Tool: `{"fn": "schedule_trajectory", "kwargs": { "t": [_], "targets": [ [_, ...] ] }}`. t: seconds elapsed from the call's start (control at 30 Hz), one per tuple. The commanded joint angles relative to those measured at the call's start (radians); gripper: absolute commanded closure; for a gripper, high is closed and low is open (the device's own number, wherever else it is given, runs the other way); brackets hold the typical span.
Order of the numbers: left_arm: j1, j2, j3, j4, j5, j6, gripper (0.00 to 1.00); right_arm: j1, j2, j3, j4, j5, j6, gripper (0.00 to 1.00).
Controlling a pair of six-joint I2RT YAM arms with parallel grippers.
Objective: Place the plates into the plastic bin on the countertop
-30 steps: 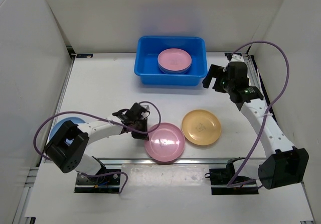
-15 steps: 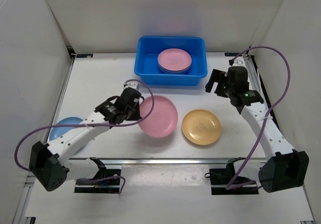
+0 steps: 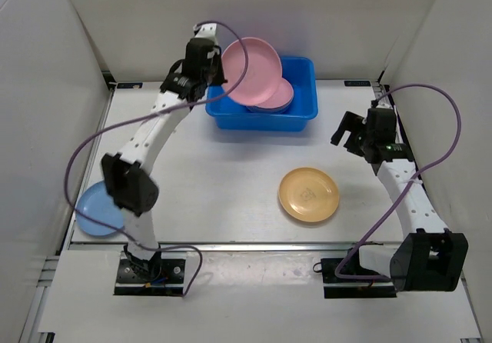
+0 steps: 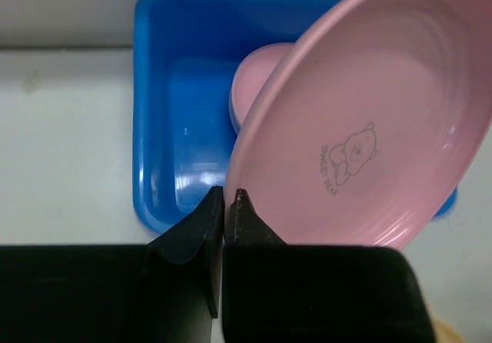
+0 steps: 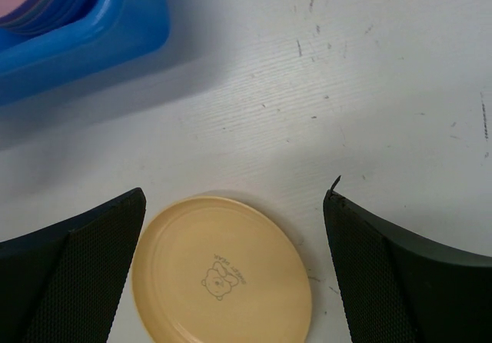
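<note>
I should move my left gripper down into the bin (image 3: 302, 74) toward the stack of plates before I open it.
My left gripper (image 3: 217, 74) (image 4: 229, 197) is shut on the rim of a pink plate (image 3: 252, 71) (image 4: 369, 128), which hangs tilted above the left half of the blue plastic bin (image 3: 302, 74) (image 4: 165, 128). Inside the bin lies a stack of plates with a pink one (image 3: 280, 95) (image 4: 257, 74) on top. An orange-yellow plate (image 3: 308, 194) (image 5: 223, 274) rests flat on the white countertop (image 3: 215, 174). My right gripper (image 3: 350, 133) (image 5: 234, 197) hovers open above that plate's far side. A light blue plate (image 3: 94, 208) sits at the table's left edge.
White walls (image 3: 54, 74) enclose the countertop on three sides. The bin's corner (image 5: 115, 20) shows at the upper left of the right wrist view. Both arm bases and their purple cables stand along the near edge.
The left arm has lifted the pink plate from the front of the table and carried it back over the bin. The right gripper has drifted right and toward the near side.
</note>
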Motion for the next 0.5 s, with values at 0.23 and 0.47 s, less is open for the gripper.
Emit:
{"fn": "schedule_trajectory", "kwargs": {
  "t": [0.23, 0.47],
  "targets": [
    [0.144, 0.513, 0.554, 0.059, 0.362, 0.04, 0.9, -0.049, 0.013, -0.045, -0.012, 0.004, 0.025, 0.01],
    [0.184, 0.632, 0.518, 0.29, 0.525, -0.081, 0.9, -0.049, 0.072, -0.044, -0.031, -0.039, 0.04, 0.01]
  ]
}}
